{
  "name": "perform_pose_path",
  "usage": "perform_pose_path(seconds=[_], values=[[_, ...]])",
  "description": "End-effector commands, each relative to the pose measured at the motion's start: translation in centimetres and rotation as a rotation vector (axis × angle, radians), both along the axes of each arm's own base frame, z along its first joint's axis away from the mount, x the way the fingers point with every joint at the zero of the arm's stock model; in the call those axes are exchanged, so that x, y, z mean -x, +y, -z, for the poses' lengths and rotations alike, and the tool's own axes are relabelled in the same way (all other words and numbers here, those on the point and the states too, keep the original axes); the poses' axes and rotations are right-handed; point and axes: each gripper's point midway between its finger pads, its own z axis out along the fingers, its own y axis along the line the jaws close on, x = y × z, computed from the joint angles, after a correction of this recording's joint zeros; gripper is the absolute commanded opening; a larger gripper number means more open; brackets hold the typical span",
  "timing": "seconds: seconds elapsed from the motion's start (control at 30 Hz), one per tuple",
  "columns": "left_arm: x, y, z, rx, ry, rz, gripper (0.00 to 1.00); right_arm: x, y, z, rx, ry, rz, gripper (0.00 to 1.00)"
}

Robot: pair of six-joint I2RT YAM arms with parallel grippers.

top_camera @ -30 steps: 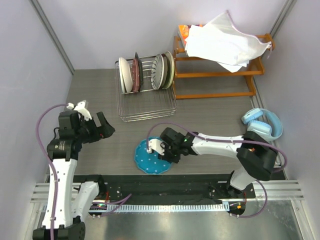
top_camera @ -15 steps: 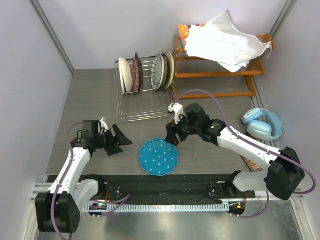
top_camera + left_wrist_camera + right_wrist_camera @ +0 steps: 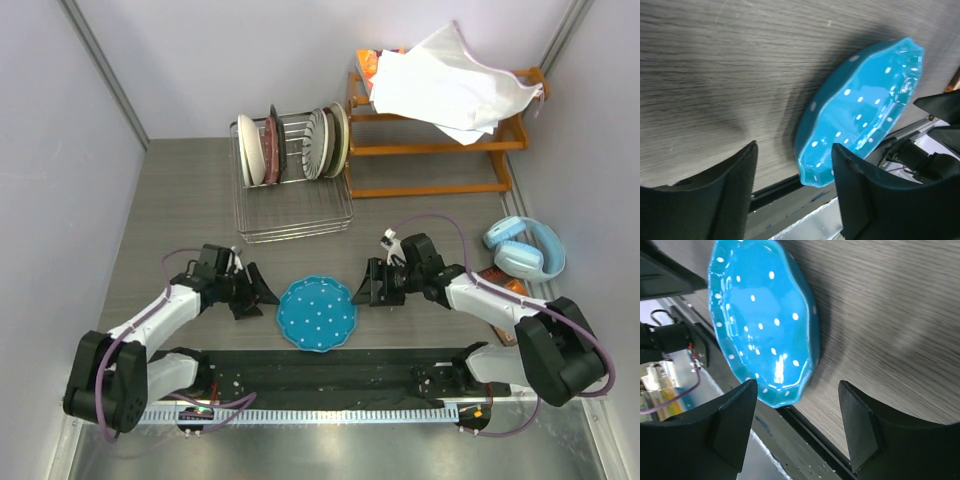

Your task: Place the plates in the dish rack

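My right gripper lowers and moves toward the plate next, straddling that nearest rim [image 3: 354, 308] [image 3: 796, 392], since the blue plate's rim still lies just beyond the open fingers.
A blue plate with white dots [image 3: 316, 313] lies flat on the grey table near its front edge. My left gripper [image 3: 258, 293] sits low at the plate's left edge, open. In the left wrist view the blue plate's [image 3: 865, 105] rim reaches into the gap of the left gripper [image 3: 794, 150]. My right gripper [image 3: 368, 285] is open at the plate's right edge. In the right wrist view the blue plate [image 3: 760, 325] lies just ahead of the right gripper [image 3: 797, 385]. The wire dish rack [image 3: 292, 215] at the back holds upright plates: a red-rimmed one [image 3: 270, 150], a striped one [image 3: 316, 143], a greenish one [image 3: 339, 140].
An orange wooden shelf [image 3: 430, 150] with a white cloth [image 3: 445, 85] stands right of the rack. Blue headphones [image 3: 525, 248] lie by the right wall. A black rail [image 3: 320, 365] runs along the table's near edge, just in front of the plate.
The right gripper opened off the blue plate, lifted away and came down at its right edge. The left arm dropped and moved right to the plate's left edge, its jaws narrowing.
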Motion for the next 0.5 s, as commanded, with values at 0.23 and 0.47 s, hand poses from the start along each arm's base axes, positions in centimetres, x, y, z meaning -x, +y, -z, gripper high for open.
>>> perform_pose_path(seconds=[0.23,0.47], values=[[-0.2,-3.2,2.5,0.005,-0.04,0.074,0.44,0.7,1.3,2.6,-0.118,0.146,0.087,0.75],[0.4,-3.9,3.1,0.045,0.01,0.084,0.08,0.1,3.2,5.1,-0.169,0.269,0.064,0.75]])
